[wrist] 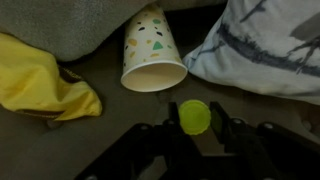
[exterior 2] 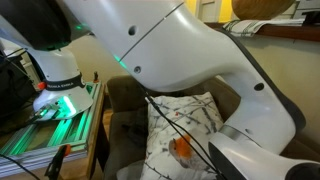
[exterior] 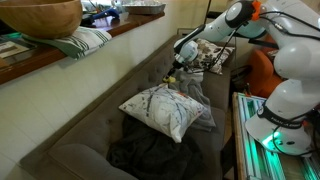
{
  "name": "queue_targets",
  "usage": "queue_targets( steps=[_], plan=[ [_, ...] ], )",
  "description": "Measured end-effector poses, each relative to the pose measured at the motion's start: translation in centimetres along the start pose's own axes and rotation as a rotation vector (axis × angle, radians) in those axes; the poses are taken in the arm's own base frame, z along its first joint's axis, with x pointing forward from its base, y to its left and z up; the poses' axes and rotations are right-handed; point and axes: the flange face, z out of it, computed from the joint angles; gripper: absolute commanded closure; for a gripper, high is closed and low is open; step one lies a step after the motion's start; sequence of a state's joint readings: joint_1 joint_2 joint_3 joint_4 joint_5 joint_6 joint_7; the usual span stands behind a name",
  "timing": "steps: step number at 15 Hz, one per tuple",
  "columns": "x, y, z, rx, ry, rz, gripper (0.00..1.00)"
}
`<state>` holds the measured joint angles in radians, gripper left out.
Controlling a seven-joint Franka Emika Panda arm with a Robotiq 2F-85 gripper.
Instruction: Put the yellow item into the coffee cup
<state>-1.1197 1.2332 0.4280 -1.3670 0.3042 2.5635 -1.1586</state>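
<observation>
My gripper moves toward the coffee cup (wrist: pixel 152 50) next and lowers to the cup's opening, since the yellow item is still short of it.
In the wrist view the yellow item (wrist: pixel 194 116), a small round yellow-green ball, sits between my gripper's (wrist: pixel 196 128) two black fingers, which are closed on it just above the couch seat. The coffee cup (wrist: pixel 152 50), a white paper cup with coloured flecks, lies on its side just beyond the ball with its open mouth facing me. In an exterior view my gripper (exterior: pixel 178 64) hangs low over the far end of the couch; the cup and ball are too small to make out there.
A crumpled yellow cloth (wrist: pixel 40 82) lies left of the cup. A white patterned cushion (wrist: pixel 265 50) lies right of it, and shows in both exterior views (exterior: pixel 160 108) (exterior 2: pixel 185 115). A dark cloth (exterior: pixel 150 150) lies on the near seat. My arm fills much of an exterior view (exterior 2: pixel 190 50).
</observation>
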Motion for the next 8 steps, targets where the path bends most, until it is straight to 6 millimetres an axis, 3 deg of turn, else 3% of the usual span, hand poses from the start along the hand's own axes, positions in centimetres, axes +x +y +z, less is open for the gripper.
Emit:
queue_targets(
  steps=[8],
  plan=[
    [-1.6, -0.9, 4.1, -0.050, -0.025, 0.021, 0.89]
  ],
)
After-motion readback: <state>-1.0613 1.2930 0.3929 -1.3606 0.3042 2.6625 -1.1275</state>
